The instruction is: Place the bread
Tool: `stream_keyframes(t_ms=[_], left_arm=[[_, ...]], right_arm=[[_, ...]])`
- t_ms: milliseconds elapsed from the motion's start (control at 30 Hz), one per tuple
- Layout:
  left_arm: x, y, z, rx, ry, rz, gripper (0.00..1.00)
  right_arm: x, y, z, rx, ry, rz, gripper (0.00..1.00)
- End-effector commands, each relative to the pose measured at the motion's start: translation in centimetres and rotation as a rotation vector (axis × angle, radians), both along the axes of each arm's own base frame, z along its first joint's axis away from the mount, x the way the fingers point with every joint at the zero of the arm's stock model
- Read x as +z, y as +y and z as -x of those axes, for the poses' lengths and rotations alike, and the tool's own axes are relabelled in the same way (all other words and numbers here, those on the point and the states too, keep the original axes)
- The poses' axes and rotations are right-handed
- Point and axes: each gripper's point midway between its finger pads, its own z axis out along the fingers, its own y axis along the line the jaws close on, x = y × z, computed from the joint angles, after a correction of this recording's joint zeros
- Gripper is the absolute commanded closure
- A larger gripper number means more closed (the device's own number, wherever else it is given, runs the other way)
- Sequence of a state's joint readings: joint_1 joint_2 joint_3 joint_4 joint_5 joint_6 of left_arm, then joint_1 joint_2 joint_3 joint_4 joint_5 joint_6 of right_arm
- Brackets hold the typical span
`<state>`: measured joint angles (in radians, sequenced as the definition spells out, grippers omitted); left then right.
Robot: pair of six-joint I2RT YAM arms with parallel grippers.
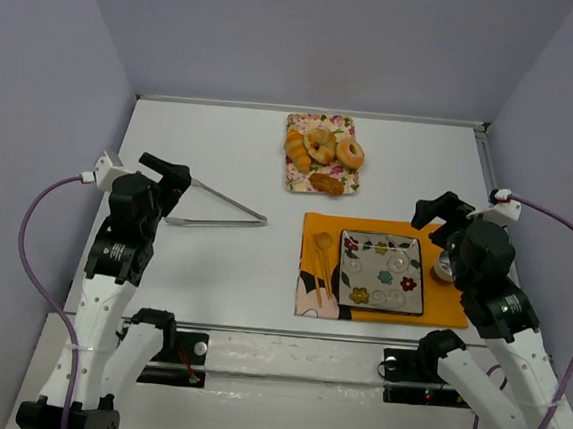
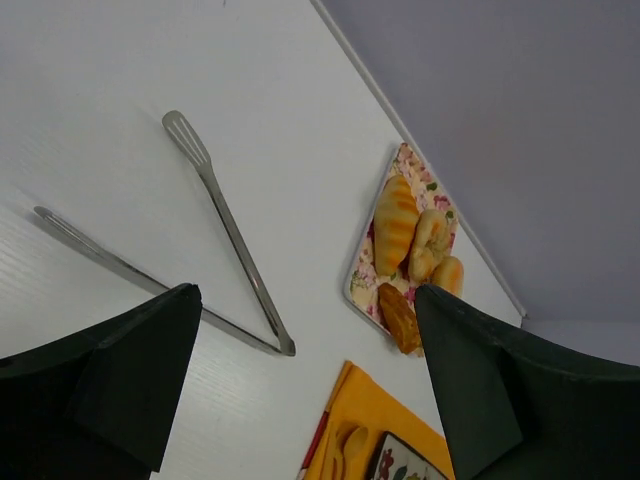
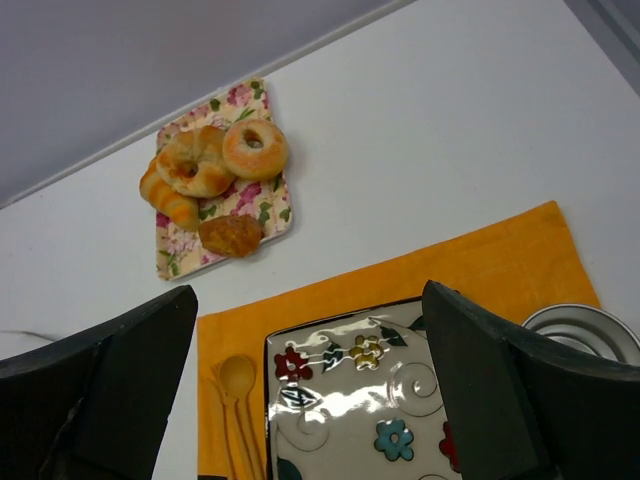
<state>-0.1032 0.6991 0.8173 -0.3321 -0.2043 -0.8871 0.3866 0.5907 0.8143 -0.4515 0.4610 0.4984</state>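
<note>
Next, the left gripper lowers toward the tongs' near arm, angled below it, and turns until its open fingers straddle that arm by its loose end (image 1: 181, 221) (image 2: 95, 248).
The bread (image 1: 350, 154), a smooth golden-brown ring, lies at the right of a floral tray (image 1: 291, 183) at the back of the table. It also shows in the right wrist view (image 3: 255, 148) and, partly, in the left wrist view (image 2: 448, 272). A square flowered plate (image 1: 382, 272) sits on an orange mat (image 1: 444, 307) nearer to me. My left gripper (image 1: 174, 180) is open and empty, above the left of the table. My right gripper (image 1: 432, 209) is open and empty, above the plate's right side (image 3: 370, 400).
The tray also holds a paler lumpy ring (image 1: 320, 142), a croissant (image 1: 297, 150) and a brown pastry (image 1: 326, 184). Metal tongs (image 1: 217, 208) lie on the table by my left gripper. Wooden spoons (image 1: 319, 268) lie on the mat. A metal bowl (image 1: 444, 269) stands right of the plate.
</note>
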Motion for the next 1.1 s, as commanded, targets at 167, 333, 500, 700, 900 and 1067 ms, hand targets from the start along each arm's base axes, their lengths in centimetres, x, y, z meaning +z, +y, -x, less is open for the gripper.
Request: stream_keyframes(t_ms=[167,333,500,700,900,1067], left_arm=[[-5.9,-1.6,-1.4,-0.057,0.155,0.040,0.01],[-10.4,-1.7,-2.7,-0.035,0.308,0.048,0.01],[-14.1,-1.0,-5.0,0.025,0.439,0.037,0.01],[-18.3,-0.9,-7.1,0.054,0.557,0.050,0.01],[-20.6,-0.8,-8.2,0.085,0.613,0.064,0.01],[-22.7,1.0,-6.4,0.223,0.712,0.046,0.03]], right_arm=[[-1.6,-0.4,-0.4,-0.029,0.040,0.018,0.00],[-3.8,0.0,-1.2,-0.030,0.124,0.049,0.00],[-4.9,0.3,-1.5,-0.018,0.173,0.067,0.00],[-5.6,-0.3,-1.4,-0.043,0.199,0.095,0.00],[-5.5,-0.5,-1.1,-0.043,0.199,0.107,0.00],[-5.7,-0.8,-0.9,-0.056,0.204,0.115,0.00]])
